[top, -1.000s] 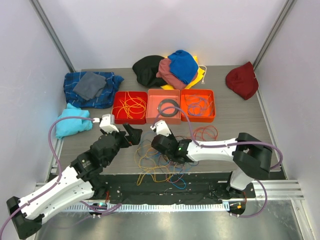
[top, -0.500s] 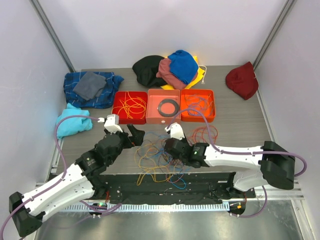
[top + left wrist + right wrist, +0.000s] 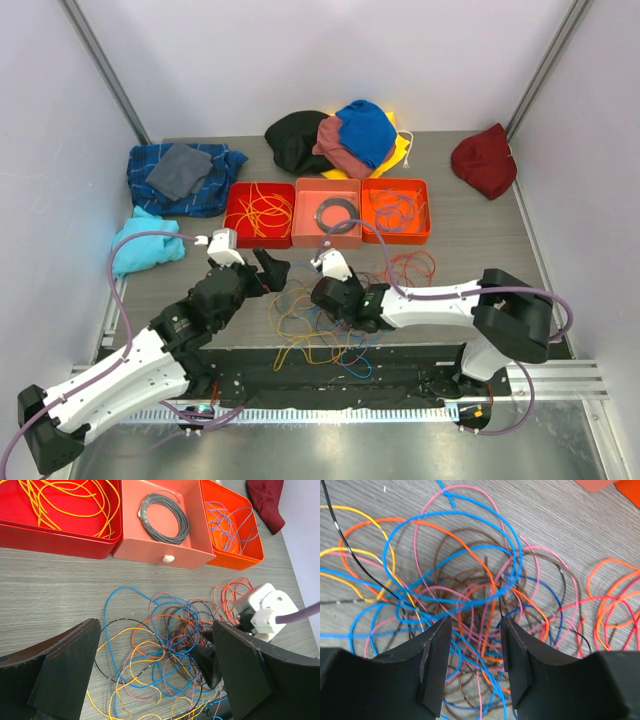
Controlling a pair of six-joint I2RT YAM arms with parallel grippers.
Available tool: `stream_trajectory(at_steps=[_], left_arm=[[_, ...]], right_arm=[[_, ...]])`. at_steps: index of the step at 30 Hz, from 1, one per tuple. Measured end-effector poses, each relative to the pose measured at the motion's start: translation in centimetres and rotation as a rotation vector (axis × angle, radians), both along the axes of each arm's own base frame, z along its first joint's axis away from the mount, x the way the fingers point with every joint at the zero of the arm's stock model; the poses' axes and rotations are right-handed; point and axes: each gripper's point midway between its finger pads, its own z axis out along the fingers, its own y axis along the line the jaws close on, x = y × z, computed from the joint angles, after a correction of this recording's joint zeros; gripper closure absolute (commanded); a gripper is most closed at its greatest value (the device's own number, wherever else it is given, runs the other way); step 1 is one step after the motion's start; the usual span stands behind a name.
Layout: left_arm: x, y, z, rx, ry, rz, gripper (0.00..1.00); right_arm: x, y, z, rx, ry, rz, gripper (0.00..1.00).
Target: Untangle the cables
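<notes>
My right gripper moves outward toward the salmon tray onto the blue cable's top loop next, since that loop arches over the other pieces of cable.
The cables lie in a loose tangle of blue, orange, yellow, pink and brown loops near the table's front edge. My right gripper hangs low over the knot's middle. Its jaws stand partly open with strands running beneath the gap, none pinched, around the gripper. My left gripper is wide open above the tangle's left side. The left wrist view shows the cables between its fingers, with the right gripper's black finger dipping into them.
Three trays stand behind the tangle: a red one with orange cables, a salmon one with a grey coil, an orange one with blue and pink wires. A red-orange loop lies apart. Cloths ring the back.
My right gripper swung right, then came back left over the knot, and its jaws widened a little. The left gripper edged slightly right early on, then held still, open.
</notes>
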Motion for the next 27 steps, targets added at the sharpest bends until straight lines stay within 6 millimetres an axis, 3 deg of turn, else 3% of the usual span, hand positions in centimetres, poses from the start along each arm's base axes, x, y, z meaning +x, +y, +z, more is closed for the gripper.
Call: stream_trajectory(at_steps=[4,13,20,21,25,27], left_arm=[[-0.1,0.1,0.2,-0.008,-0.007,0.000,0.00],[-0.1,0.2,0.3,-0.011,-0.010,0.000,0.00],[-0.1,0.2,0.3,-0.010,-0.010,0.001,0.00],[-0.1,0.2,0.2,-0.010,-0.009,0.001,0.00],[-0.1,0.2,0.2,-0.008,-0.008,0.001,0.00],[-0.1,0.2,0.1,-0.008,-0.007,0.001,0.00]], right_arm=[[0.7,0.7,-0.1,-0.011,-0.025,0.001,0.49],[2.7,2.3,1.6,0.013,-0.115,-0.013,0.49],[4.1,2.5,0.1,-0.014,-0.121,-0.025,0.51],[4.3,2.5,-0.2,-0.018,-0.121,-0.028,0.54],[5.0,2.1,-0.9,-0.034,-0.121,-0.039,0.91],[5.2,2.1,-0.8,-0.031,-0.128,-0.042,0.97]])
